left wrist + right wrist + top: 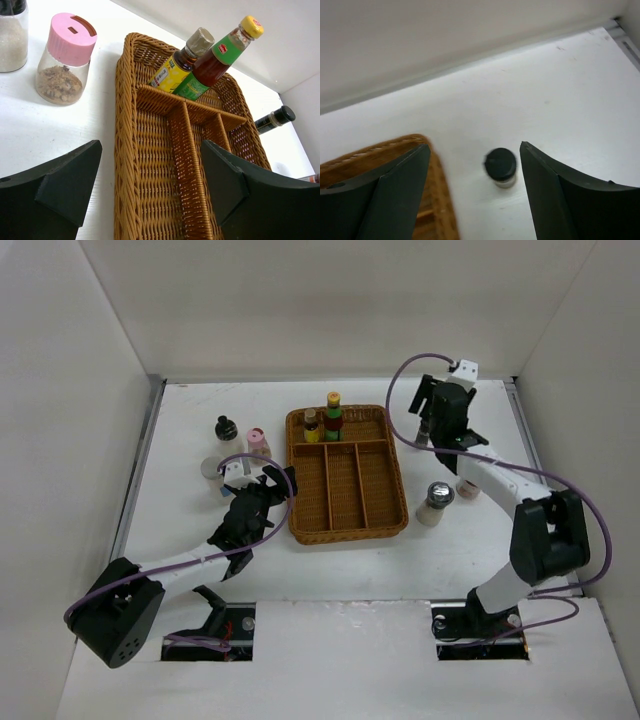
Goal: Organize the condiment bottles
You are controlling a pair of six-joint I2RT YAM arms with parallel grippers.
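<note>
My right gripper goes down with open fingers onto the small bottle's black cap [500, 164] next, since it stands below the gripper, between both fingers in the wrist view.
Two condiment bottles stand in the back compartment of the brown wicker tray [347, 520]: a yellow-capped red sauce bottle [333, 412] [220, 57] and a silver-capped, yellow-labelled one [311, 426] [182, 62]. Left of the tray stand a pink-capped jar [258, 443] [65, 60], a black-capped bottle [226, 429] and a silver-capped jar [211, 471]. My left gripper [281, 481] [151, 165] is open and empty over the tray's left rim [124, 150]. My right gripper [434, 430] [474, 150] is open above a small black-capped bottle [500, 167] right of the tray.
A silver-topped shaker [437, 503] and a red-and-white-capped bottle [467, 489] stand right of the tray, near my right arm. The tray's three long front compartments hold nothing. White walls close in the table on three sides.
</note>
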